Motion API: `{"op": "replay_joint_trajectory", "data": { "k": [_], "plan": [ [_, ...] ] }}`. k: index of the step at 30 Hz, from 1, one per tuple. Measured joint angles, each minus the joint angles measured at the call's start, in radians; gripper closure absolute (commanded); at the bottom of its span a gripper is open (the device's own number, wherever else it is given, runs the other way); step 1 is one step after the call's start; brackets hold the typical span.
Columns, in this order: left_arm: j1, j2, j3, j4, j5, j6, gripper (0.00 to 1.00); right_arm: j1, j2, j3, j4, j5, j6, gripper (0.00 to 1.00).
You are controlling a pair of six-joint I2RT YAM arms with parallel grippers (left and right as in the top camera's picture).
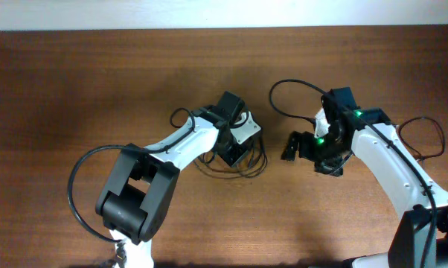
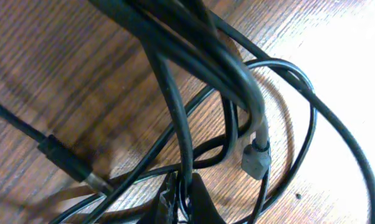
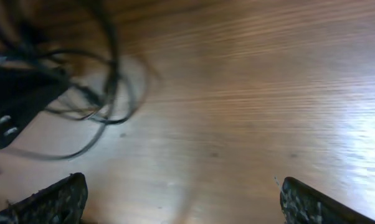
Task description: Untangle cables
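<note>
My left gripper will next pull the thin black cable to the open wood on its left in the overhead view and let go of it, because the cable's loops are bunched.
The cables (image 1: 255,165) lie as a knotted bundle of thin black loops at the table's middle, partly hidden under my left gripper (image 1: 234,152). In the left wrist view, the left gripper (image 2: 184,180) is shut on one thin black strand (image 2: 186,149) that rises out of the tangle. A grey plug (image 2: 256,158) hangs to its right and a metallic plug tip (image 2: 94,182) lies to its left. My right gripper (image 1: 292,147) hovers just right of the bundle. Its fingers (image 3: 53,200) stand wide open with nothing between them. The right wrist view shows the cables (image 3: 103,106) blurred at upper left.
The wooden table (image 1: 97,82) carries nothing else but another thin dark cable at its right. Thick black arm cables arch off both arms, and the left arm's loops beside the left arm's base (image 1: 77,182). The left arm's dark head (image 3: 13,99) shows at the right wrist view's left edge.
</note>
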Motion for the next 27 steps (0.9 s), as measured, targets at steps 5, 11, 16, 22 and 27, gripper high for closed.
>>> {"op": "replay_joint_trajectory", "data": {
  "k": [5, 11, 16, 22, 27],
  "plan": [
    [0.0, -0.077, -0.002, -0.062, 0.025, 0.039, 1.0, 0.0, 0.0, 0.0, 0.12, -0.247, -0.113, 0.06],
    [0.124, -0.15, -0.002, -0.144, 0.262, 0.145, 1.0, 0.0, 0.0, 0.001, 0.237, -0.354, -0.055, 0.53],
    [0.273, -0.152, -0.007, -0.316, 0.624, 0.449, 1.0, 0.0, 0.0, 0.002, 0.369, -0.401, 0.106, 0.85],
    [0.281, -0.152, -0.008, -0.349, 0.75, 0.599, 1.0, 0.021, 0.0, 0.002, 0.395, -0.311, 0.136, 0.66],
    [0.281, -0.152, -0.008, -0.348, 0.757, 0.607, 1.0, 0.174, 0.008, 0.002, 0.404, -0.105, 0.135, 0.66]
  ]
}}
